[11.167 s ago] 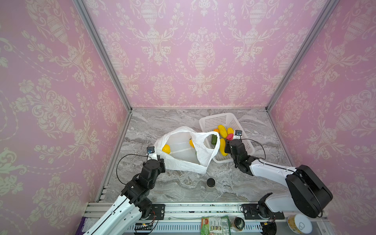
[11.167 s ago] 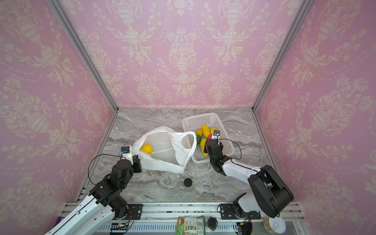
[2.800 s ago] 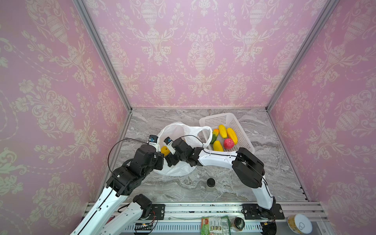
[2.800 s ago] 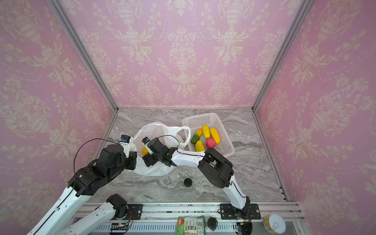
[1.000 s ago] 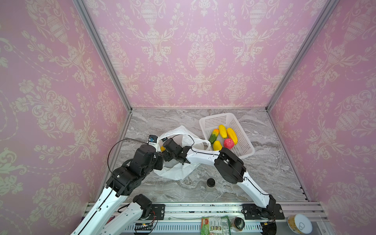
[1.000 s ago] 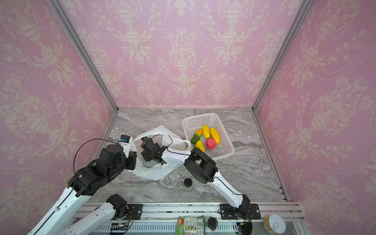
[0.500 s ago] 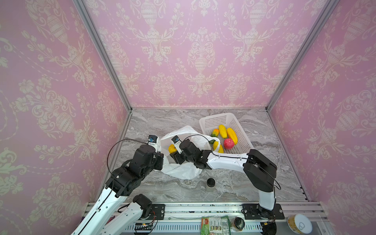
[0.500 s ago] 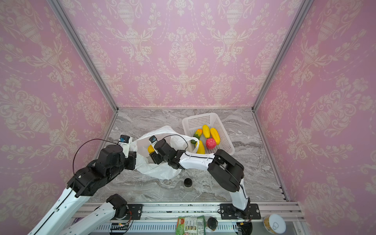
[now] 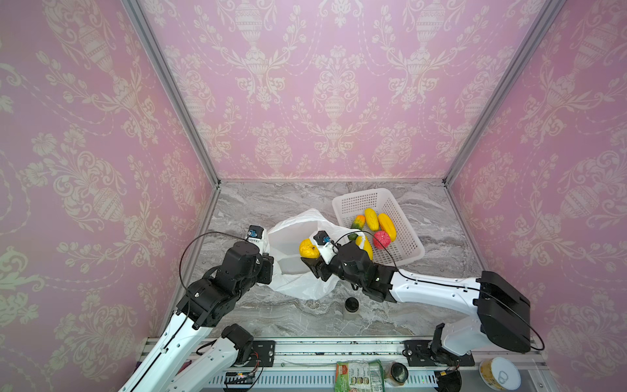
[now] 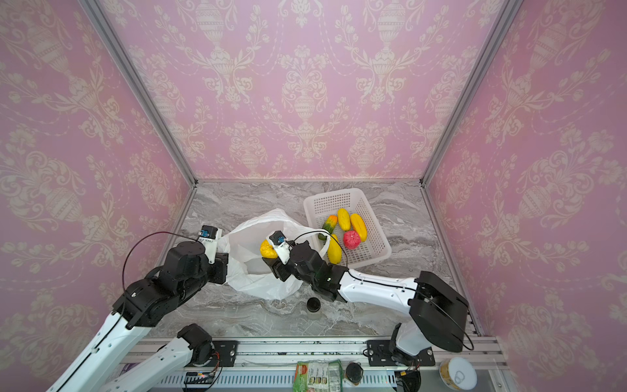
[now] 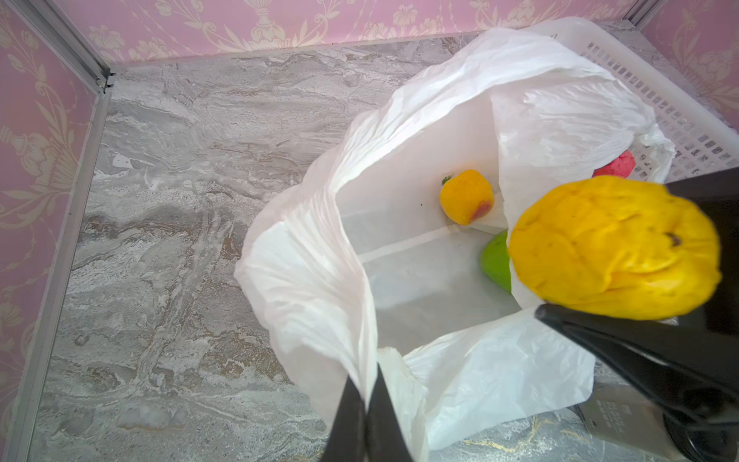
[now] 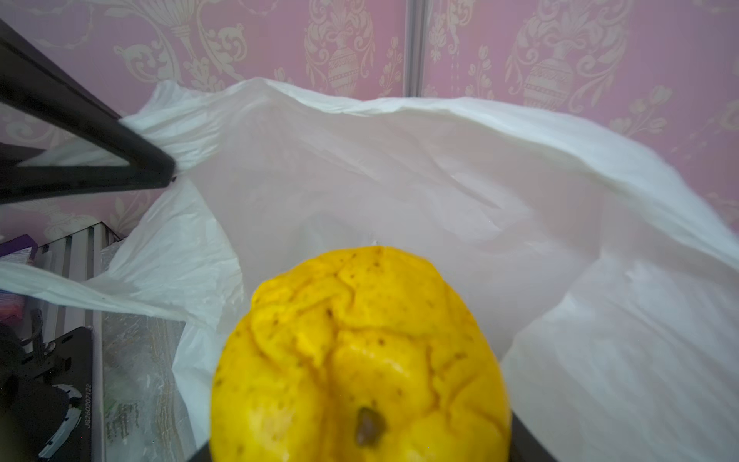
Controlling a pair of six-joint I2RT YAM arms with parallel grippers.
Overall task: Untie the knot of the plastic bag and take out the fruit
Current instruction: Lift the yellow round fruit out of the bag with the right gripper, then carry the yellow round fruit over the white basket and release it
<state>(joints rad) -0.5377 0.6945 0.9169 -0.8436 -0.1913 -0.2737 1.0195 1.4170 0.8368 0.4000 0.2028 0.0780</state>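
The bare basket bottom by the pink-red fruit (image 9: 396, 250) is past the bag's rim from my right gripper. My right gripper needs to swing across next, lower and release the yellow fruit (image 9: 307, 247).
The white plastic bag (image 9: 288, 247) lies open-mouthed on the marble; no knot shows. My left gripper (image 11: 366, 396) is shut on the bag's near rim and holds it up. My right gripper (image 9: 309, 254) is shut on a lumpy yellow fruit (image 9: 307, 247) (image 11: 612, 248) (image 12: 360, 360), held just above the bag's mouth. Inside the bag lie an orange-yellow fruit (image 11: 466, 196) and a green one (image 11: 498, 262), partly hidden behind the held fruit. In the right wrist view the fruit hides my fingertips.
A white perforated basket (image 9: 373, 198) (image 10: 336, 195) stands right of the bag with several fruits in it, among them yellow ones (image 9: 371, 219) and a pink-red one (image 9: 381, 239). A small dark-lidded jar (image 9: 352, 304) stands in front of the bag. Walls close in at left and back.
My right gripper has drawn back from deep in the bag toward the right, bringing the yellow fruit up over the bag's mouth. The left gripper has kept its hold on the rim.
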